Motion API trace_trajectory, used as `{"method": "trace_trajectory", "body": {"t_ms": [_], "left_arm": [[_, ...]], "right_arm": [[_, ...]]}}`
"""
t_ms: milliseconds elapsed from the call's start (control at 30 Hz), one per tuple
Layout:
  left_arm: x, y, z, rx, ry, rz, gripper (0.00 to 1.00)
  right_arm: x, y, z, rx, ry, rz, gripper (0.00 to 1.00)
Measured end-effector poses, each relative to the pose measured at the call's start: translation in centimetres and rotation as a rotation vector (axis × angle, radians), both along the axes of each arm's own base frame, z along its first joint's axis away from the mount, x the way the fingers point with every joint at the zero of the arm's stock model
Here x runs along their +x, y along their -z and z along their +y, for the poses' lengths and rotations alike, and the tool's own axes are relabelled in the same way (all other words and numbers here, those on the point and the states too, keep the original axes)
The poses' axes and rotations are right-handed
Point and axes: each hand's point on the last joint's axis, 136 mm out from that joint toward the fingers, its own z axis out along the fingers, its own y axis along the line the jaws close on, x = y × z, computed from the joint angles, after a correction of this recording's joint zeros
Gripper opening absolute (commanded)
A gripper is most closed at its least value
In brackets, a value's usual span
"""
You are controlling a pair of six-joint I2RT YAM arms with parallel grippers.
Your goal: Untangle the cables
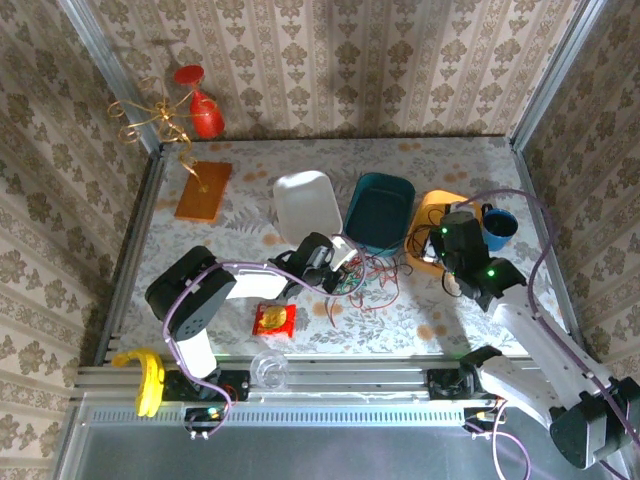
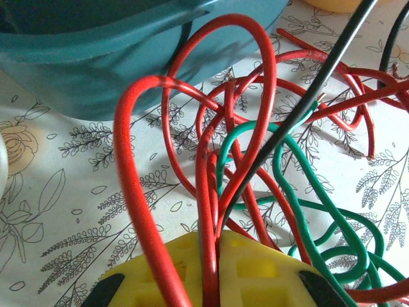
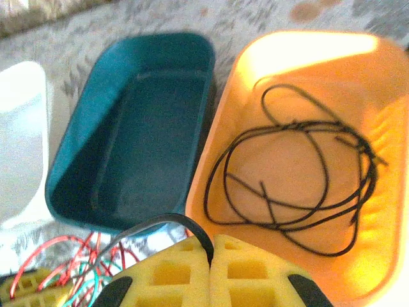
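The robot's right gripper should next raise the black cable outward, then go down to release it over the orange bin (image 3: 223, 128), because the bin's bottom is outward below the gripper.
My left gripper (image 2: 217, 251) is shut on a bundle of the cables where they rise from the table. A thick red cable (image 2: 137, 211) loops up from its jaws, and a green cable (image 2: 358, 236) and a black cable (image 2: 307, 96) cross in the same tangle. From above, this tangle (image 1: 372, 278) lies in front of the teal bin, with the left gripper (image 1: 338, 270) at its left edge. My right gripper (image 3: 211, 249) is shut on a black cable (image 3: 160, 220) that arcs left toward the tangle. It hangs at the near rim of the orange bin (image 3: 223, 128). Another black cable (image 3: 294, 182) lies coiled inside that bin.
A teal bin (image 1: 380, 210) stands between a white bin (image 1: 305, 205) and the orange bin (image 1: 432, 212). A blue cup (image 1: 498, 226) is right of them. An orange board (image 1: 203, 190) lies far left, and a snack packet (image 1: 273, 320), a banana (image 1: 150, 380) and a clear cup (image 1: 268, 370) lie near the front.
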Motion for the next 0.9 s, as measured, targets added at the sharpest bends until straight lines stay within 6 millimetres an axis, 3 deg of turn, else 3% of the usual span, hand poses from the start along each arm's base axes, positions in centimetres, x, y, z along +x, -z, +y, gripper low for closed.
{"method": "trace_trajectory", "body": {"t_ms": [200, 333, 567, 700, 900], "left_arm": [[0.0, 0.1, 0.1, 0.004, -0.003, 0.000, 0.00], [0.1, 0.2, 0.2, 0.012, -0.008, 0.001, 0.00], [0.0, 0.3, 0.3, 0.018, -0.008, 0.005, 0.00], [0.0, 0.4, 0.3, 0.018, -0.008, 0.005, 0.00], [0.0, 0.4, 0.3, 0.020, -0.011, 0.004, 0.00]], "right_arm": [[-0.1, -4.5, -3.3, -0.014, 0.128, -0.116, 0.00], [-0.5, -8.5, -5.6, 0.002, 0.201, -0.223, 0.00], [-0.7, -13.4, -7.4, 0.039, 0.251, -0.329, 0.00], [0.0, -13.1, -7.9, 0.030, 0.272, -0.310, 0.00], [1.8, -9.3, -9.1, 0.007, 0.312, -0.219, 0.00]]}}
